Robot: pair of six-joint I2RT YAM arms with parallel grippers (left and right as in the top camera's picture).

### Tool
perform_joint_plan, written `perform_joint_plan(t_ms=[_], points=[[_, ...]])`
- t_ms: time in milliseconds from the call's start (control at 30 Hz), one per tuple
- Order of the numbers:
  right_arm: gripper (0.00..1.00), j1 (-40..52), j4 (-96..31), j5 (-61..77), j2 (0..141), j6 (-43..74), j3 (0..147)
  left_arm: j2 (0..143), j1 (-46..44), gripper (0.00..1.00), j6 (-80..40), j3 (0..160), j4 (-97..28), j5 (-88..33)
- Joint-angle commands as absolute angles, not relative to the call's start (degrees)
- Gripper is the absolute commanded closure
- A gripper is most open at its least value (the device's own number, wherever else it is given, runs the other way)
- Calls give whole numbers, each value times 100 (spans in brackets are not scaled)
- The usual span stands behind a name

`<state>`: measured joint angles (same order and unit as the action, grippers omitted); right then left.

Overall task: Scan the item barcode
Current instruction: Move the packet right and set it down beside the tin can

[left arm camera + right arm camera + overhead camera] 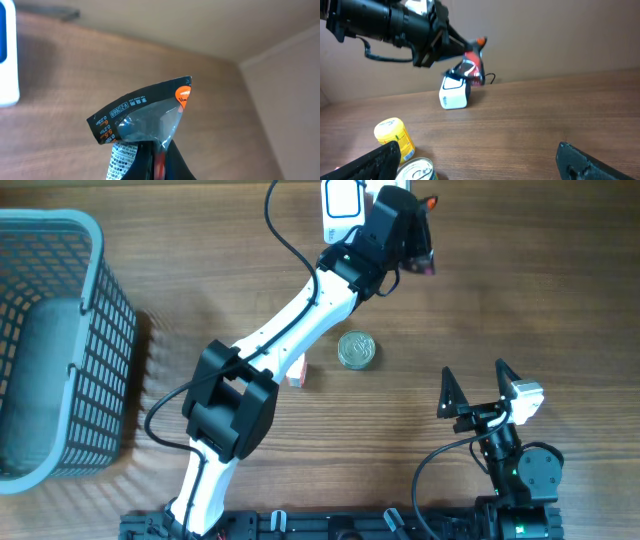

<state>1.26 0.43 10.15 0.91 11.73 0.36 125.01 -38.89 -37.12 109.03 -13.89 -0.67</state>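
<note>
My left gripper should move back and down next to release the item on the bare tabletop (pixel 436 340) beside the can, since that spot is near my empty right gripper.
My left gripper (pixel 412 238) is shut on the item (pixel 426 252), a black and clear plastic packet with an orange corner and white printed text. In the left wrist view the packet (pixel 145 115) sticks up from between the jaws of the left gripper (pixel 157 156). It hangs just right of the white barcode scanner (pixel 340 205), which stands at the table's far edge. The right wrist view shows the packet (pixel 472 62) directly above the scanner (pixel 454 92). No barcode is visible on the sides shown. My right gripper (pixel 475 385) stands open and holds nothing, near the front right.
A grey mesh basket (pixel 60 340) fills the left side. A tin can (pixel 356 350) with a ring-pull lid stands mid-table, right of my left arm. A yellow jar (pixel 394 137) stands beside the can (pixel 417 172) in the right wrist view.
</note>
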Motion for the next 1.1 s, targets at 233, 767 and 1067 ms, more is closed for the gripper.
perform_joint_plan(t_ms=[233, 767, 1067], points=[[0, 121, -1450, 725, 80, 1667, 1411, 12551, -4049, 96, -3317, 10855, -2150, -515], [0, 121, -4768, 165, 187, 2287, 3548, 13576, -4772, 96, -3367, 10772, -2016, -786], [0, 121, -4866, -30, 189, 3166, 3492, 13738, -4884, 88, -3505, 10757, -2390, -829]])
